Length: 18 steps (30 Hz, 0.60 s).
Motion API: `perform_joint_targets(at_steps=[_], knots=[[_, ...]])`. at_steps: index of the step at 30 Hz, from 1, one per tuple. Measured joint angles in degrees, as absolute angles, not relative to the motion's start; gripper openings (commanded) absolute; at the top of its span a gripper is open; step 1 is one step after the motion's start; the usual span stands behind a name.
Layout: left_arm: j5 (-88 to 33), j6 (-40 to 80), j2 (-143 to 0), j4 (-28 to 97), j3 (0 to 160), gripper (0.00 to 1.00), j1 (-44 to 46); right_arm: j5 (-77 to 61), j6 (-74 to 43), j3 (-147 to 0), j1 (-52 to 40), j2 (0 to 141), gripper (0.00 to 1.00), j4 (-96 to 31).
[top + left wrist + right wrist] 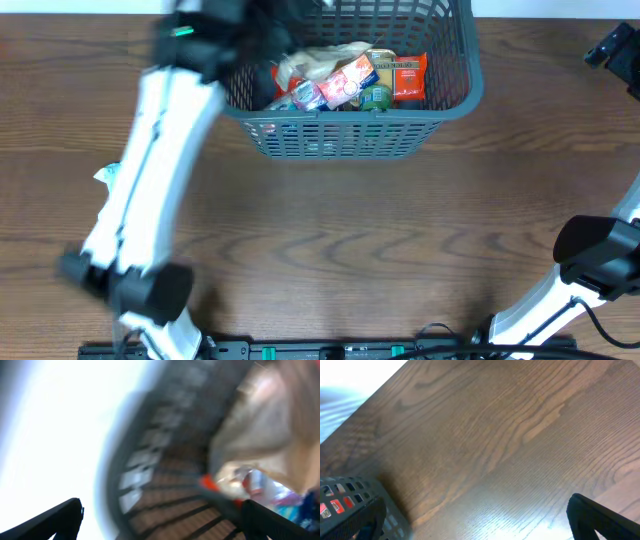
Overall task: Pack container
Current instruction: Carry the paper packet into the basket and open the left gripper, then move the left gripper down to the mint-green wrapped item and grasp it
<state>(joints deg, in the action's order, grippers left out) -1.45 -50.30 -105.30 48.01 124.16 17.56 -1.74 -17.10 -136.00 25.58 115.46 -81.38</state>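
Observation:
The left gripper swings off the basket (345,135) next, back and down onto the teal packet (107,175), since that packet lies below it, to the left in the overhead view.
The dark grey lattice basket (345,135) stands at the back middle of the table. It holds several snack packets (350,80) in red, white and green, with a beige bag on top. My left gripper (250,35) is blurred over the basket's left end. In the left wrist view its fingers (165,525) are spread wide with nothing between them, above the basket's wall (150,460) and the packets (255,480). My right gripper (612,48) is at the far right, away from the basket. Its fingers (480,530) are open and empty over the table, with the basket's corner (350,502) beside them.
A small pale blue and white item (106,175) lies on the table at the left, partly hidden behind my left arm (150,180). The right arm's base (590,260) sits at the front right. The table is brown wood (350,240).

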Motion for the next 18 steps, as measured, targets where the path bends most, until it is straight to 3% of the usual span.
perform_joint_targets(at_steps=[9,18], knots=[[4.01,-28.75,-88.09,58.24,124.97,0.98,0.58,-1.74,-16.91,-136.00,25.58,115.46,0.99,-81.21],[7.35,-7.18,-89.41,80.97,123.46,0.98,-13.63,-1.74,-16.91,-135.98,25.58,115.46,0.99,-81.19]])
